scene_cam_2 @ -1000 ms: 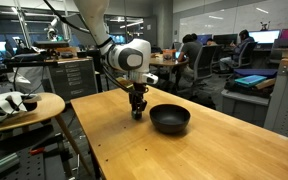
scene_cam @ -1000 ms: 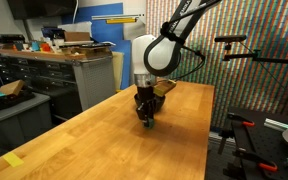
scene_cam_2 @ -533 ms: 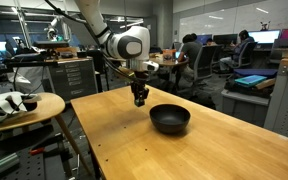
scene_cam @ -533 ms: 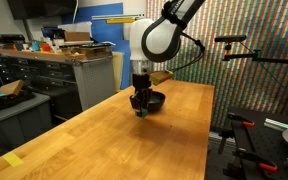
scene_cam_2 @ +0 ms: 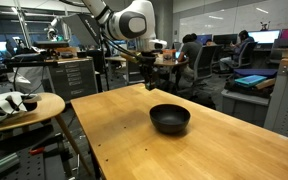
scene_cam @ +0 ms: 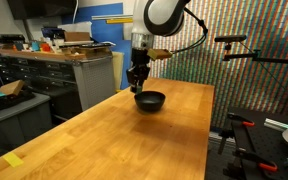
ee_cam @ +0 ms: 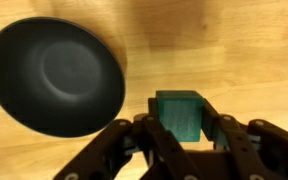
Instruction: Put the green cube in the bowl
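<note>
The empty black bowl (ee_cam: pixel 56 76) is below my gripper and to its left in the wrist view. I will move my gripper that way and down to release the cube (ee_cam: pixel 179 113).
My gripper (ee_cam: pixel 180 118) is shut on the green cube (ee_cam: pixel 179 113), which sits between the two black fingers in the wrist view. The black bowl (ee_cam: pixel 52 78) lies empty on the wooden table, up and to the left of the cube in that view. In both exterior views the gripper (scene_cam: pixel 137 84) (scene_cam_2: pixel 147 84) hangs well above the table, and the bowl (scene_cam: pixel 150 100) (scene_cam_2: pixel 170 118) rests on the table below and to one side of it. The cube shows as a small green patch between the fingers in the first exterior view; in the second it is too small to make out with any certainty.
The wooden table (scene_cam: pixel 114 140) (scene_cam_2: pixel 184 150) holds only the bowl. A round side table (scene_cam_2: pixel 24 108) with objects stands beside it. Cabinets and a workbench (scene_cam: pixel 69 70) stand behind the table. A tripod arm (scene_cam: pixel 246 50) stands beyond the table's far side.
My gripper has risen from the table surface with the green cube in it and now hangs high above the table near the bowl. The bowl has not moved.
</note>
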You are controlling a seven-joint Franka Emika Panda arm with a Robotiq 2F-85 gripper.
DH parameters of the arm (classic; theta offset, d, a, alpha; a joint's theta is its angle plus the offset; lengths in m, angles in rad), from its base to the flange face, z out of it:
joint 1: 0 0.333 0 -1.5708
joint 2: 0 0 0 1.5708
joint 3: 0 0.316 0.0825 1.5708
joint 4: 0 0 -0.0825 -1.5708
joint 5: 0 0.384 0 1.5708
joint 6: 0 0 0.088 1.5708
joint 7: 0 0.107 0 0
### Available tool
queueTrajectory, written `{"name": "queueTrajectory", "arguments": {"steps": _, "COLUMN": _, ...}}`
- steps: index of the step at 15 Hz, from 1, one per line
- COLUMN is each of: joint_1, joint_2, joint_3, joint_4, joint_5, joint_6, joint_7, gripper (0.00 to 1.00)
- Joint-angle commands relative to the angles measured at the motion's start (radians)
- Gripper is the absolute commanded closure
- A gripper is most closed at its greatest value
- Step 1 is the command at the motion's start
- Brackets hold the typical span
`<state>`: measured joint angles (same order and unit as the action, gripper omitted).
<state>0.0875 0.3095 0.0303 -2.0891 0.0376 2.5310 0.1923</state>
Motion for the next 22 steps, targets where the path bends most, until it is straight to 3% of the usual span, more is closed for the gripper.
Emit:
{"name": "queueTrajectory", "arguments": {"steps": 1, "joint_1": -0.019, "joint_2": -0.039, "joint_3": -0.045, "joint_4": -0.008, "joint_5": -0.018, "joint_6": 0.009, "joint_7": 0.031, "gripper": 0.83}}
{"name": "queueTrajectory", "arguments": {"steps": 7, "joint_1": -0.072, "joint_2": 0.035, "joint_3": -0.094, "joint_4": 0.036, "joint_5": -0.005, "joint_6": 0.002, "joint_7": 0.02, "gripper": 0.83}}
{"name": "queueTrajectory", "arguments": {"steps": 17, "joint_1": -0.133, "joint_2": 0.255, "joint_3": -0.083, "joint_4": 0.154, "joint_5": 0.074, "joint_6": 0.013, "joint_7": -0.003, "gripper": 0.83}}
{"name": "queueTrajectory", "arguments": {"steps": 18, "joint_1": -0.133, "joint_2": 0.263, "joint_3": -0.084, "joint_4": 0.165, "joint_5": 0.073, "joint_6": 0.013, "joint_7": -0.004, "gripper": 0.75}}
{"name": "queueTrajectory", "arguments": {"steps": 19, "joint_1": -0.134, "joint_2": 0.268, "joint_3": -0.084, "joint_4": 0.173, "joint_5": 0.074, "joint_6": 0.012, "joint_7": -0.003, "gripper": 0.33}}
{"name": "queueTrajectory", "arguments": {"steps": 20, "joint_1": -0.133, "joint_2": 0.266, "joint_3": -0.084, "joint_4": 0.174, "joint_5": 0.073, "joint_6": 0.011, "joint_7": -0.003, "gripper": 0.32}}
{"name": "queueTrajectory", "arguments": {"steps": 22, "joint_1": -0.132, "joint_2": 0.252, "joint_3": -0.083, "joint_4": 0.164, "joint_5": 0.073, "joint_6": 0.011, "joint_7": -0.004, "gripper": 0.19}}
